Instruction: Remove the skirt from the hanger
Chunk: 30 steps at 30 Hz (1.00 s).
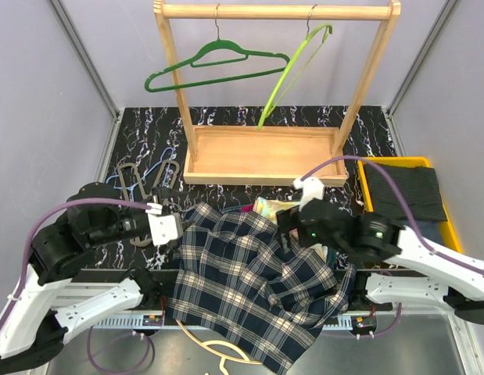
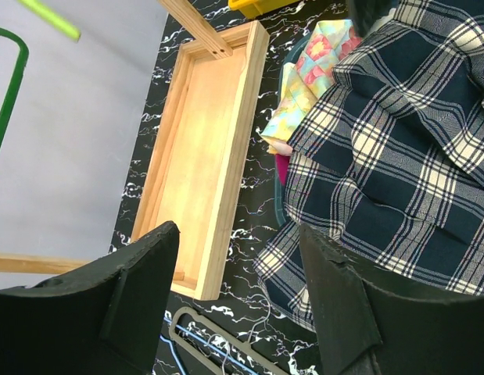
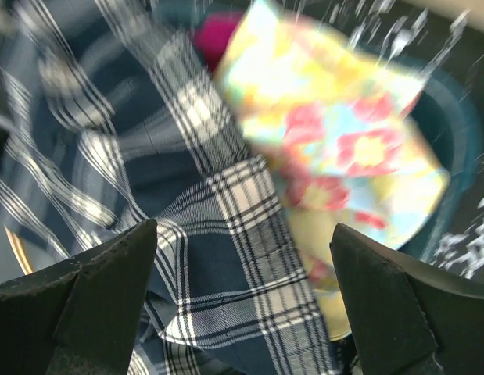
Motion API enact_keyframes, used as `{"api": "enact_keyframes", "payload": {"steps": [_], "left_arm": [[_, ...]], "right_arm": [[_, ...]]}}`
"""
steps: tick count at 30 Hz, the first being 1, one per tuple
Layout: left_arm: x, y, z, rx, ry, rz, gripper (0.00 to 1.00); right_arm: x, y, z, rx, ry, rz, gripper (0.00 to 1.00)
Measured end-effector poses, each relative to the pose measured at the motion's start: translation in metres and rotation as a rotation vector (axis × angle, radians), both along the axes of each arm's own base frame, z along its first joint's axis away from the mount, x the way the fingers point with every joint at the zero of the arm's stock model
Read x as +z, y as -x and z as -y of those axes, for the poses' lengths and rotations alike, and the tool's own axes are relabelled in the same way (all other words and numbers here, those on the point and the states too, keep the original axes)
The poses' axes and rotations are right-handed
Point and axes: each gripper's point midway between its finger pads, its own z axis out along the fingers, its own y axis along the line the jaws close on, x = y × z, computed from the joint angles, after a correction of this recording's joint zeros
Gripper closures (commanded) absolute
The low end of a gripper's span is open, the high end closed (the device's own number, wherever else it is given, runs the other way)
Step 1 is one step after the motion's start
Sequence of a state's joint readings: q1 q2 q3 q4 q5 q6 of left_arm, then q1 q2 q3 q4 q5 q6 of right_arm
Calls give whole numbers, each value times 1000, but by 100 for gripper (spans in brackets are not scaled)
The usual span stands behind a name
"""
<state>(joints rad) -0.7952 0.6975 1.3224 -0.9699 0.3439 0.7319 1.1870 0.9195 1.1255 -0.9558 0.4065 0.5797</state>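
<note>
One finger still hangs over the floral cloth, so next my right gripper should lower and shift to the left in the overhead view onto the skirt's fold (image 1: 268, 230) (image 3: 229, 205).
The navy plaid skirt (image 1: 249, 281) lies crumpled on the table's near middle. A pale wooden hanger (image 1: 218, 349) sticks out from under its front edge. My left gripper (image 1: 175, 226) is open at the skirt's left edge, holding nothing. In the left wrist view the skirt (image 2: 398, 156) lies to the right of the open left gripper (image 2: 242, 297). My right gripper (image 1: 285, 226) is open over the skirt's far right part. In the right wrist view the plaid cloth (image 3: 210, 258) lies right below the open, empty right gripper (image 3: 242, 289).
A floral cloth (image 1: 273, 207) lies in a teal basin (image 3: 453, 117) behind the skirt. A wooden rack (image 1: 265, 152) holds a green hanger (image 1: 214, 66) and a lime hanger (image 1: 292, 74). Grey hangers (image 1: 140, 180) lie at left. A yellow tray (image 1: 367, 176) with dark cloth stands at right.
</note>
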Motion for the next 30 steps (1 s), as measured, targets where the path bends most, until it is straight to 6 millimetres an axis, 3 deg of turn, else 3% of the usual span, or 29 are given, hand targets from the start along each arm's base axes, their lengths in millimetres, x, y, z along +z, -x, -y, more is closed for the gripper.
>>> {"api": "enact_keyframes", "payload": {"steps": [6,11,12,14,15,17,18,19,23,27,29,30], "left_arm": [[0,-2,1,3,-1,-8,32],[0,-2,1,7,3,-14,32],[0,-2,1,7,3,-14,32],[0,-3,1,8,3,-15,32],[0,-3,1,8,4,-15,32],[0,-3,1,10,4,-15,32],[0,-3,1,10,4,-15,32],[0,-3,1,10,4,-15,32],[1,-3,0,13,7,-12,32],[2,-3,0,15,9,-11,30],[5,-2,0,8,18,-11,29],[7,0,1,2,25,-17,28]], "right_arm": [[-54,25,-26,96,53,-206,0],[-54,34,-41,141,-4,-252,0],[-53,34,-45,150,-17,-256,4],[-53,35,-51,162,-29,-262,16],[-53,35,-55,168,-36,-264,28],[-56,34,-61,175,-39,-273,80],[-58,33,-64,179,-37,-279,96],[-61,33,-65,181,-32,-281,100],[-67,30,-69,170,-20,-293,100],[-51,25,-70,175,-31,-248,100],[-17,18,-74,196,-79,-178,100],[9,14,-78,210,-124,-132,100]]}}
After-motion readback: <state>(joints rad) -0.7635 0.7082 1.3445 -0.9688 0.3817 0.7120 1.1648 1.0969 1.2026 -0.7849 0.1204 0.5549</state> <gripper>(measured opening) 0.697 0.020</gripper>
